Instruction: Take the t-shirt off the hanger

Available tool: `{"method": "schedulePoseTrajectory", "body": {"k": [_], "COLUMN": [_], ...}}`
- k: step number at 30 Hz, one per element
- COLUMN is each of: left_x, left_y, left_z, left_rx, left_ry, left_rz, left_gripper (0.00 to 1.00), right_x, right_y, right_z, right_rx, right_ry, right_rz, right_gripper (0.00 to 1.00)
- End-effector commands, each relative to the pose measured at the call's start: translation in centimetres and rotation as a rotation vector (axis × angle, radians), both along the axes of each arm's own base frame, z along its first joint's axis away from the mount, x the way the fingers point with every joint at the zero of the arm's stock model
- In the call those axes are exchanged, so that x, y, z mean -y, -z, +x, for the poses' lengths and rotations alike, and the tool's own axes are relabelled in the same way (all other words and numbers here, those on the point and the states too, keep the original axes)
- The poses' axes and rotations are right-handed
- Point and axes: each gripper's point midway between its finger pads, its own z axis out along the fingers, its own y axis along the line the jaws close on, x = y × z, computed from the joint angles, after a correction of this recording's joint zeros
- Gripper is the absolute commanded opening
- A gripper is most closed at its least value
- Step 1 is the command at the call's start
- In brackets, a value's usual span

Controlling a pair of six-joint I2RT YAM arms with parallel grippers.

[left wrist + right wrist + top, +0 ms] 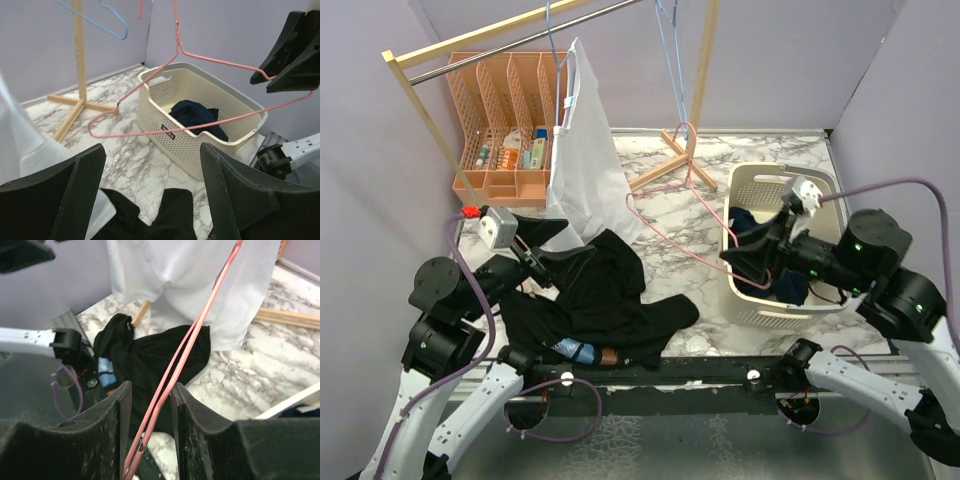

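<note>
Next, my right gripper moves outward toward the rack, hooks the bare hanger over the rack's metal bar (620,7) and releases it, since the black t-shirt (605,300) lies off the hanger.
The black t-shirt (605,300) lies crumpled on the marble table, off the hanger; it also shows in the left wrist view (165,215) and the right wrist view (150,355). The bare pink wire hanger (660,225) stretches from near the rack base to my right gripper (738,258). In the right wrist view the hanger (190,345) passes between the jaws of the right gripper (151,395), which stand a little apart with a gap beside the wire. My left gripper (560,245) is open and empty just above the shirt (152,190).
A white garment (585,160) hangs from the wooden rack on a blue hanger (558,45). A second blue hanger (670,50) hangs empty. A cream laundry basket (750,300) holding dark blue cloth stands on the right. An orange organizer (500,110) stands at the back left.
</note>
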Motion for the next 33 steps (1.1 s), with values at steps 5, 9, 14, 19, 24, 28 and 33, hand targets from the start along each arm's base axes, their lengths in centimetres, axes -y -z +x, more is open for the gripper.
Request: {"method": "schedulePoseTrajectory", "body": {"k": [5,9,14,19,24,28,33], "left_x": [-3.8,-4.6,-5.5,-6.6,-6.8,-6.3,-5.8], "left_y": [4.1,5.3,6.7,6.8,7.1,7.8,9.0], "left_z": [0.3,0.1,-0.1,-0.4,-0.2,0.2,0.8], "left_rx": [-0.056,-0.068,-0.083,-0.065,-0.060,-0.069,-0.084], "left_ry": [-0.212,-0.245,-0.286,-0.334,-0.350,-0.339,-0.331], "left_rz": [0.054,0.057,0.083,0.060,0.046,0.039,0.034], "left_gripper": [0.77,0.75,0.74,0.73,0.72,0.71,0.71], "right_x": [-4.9,-6.2,-7.6,-8.4,-9.1,-9.5,-10.4], "right_y": [-5.1,-7.7,-11.4,-13.3,-14.1,-14.7,-14.5], "right_z": [8.8,12.3,15.2,17.7,19.4,20.5,21.8], "right_rx": [0.228,0.333,0.429,0.489,0.518,0.537,0.546], "right_ry": [0.095,0.162,0.212,0.269,0.302,0.326,0.337], "right_rz": [0.025,0.029,0.059,0.068,0.065,0.066,0.053], "right_gripper": [0.01,0.01,0.01,0.01,0.01,0.01,0.01]}}
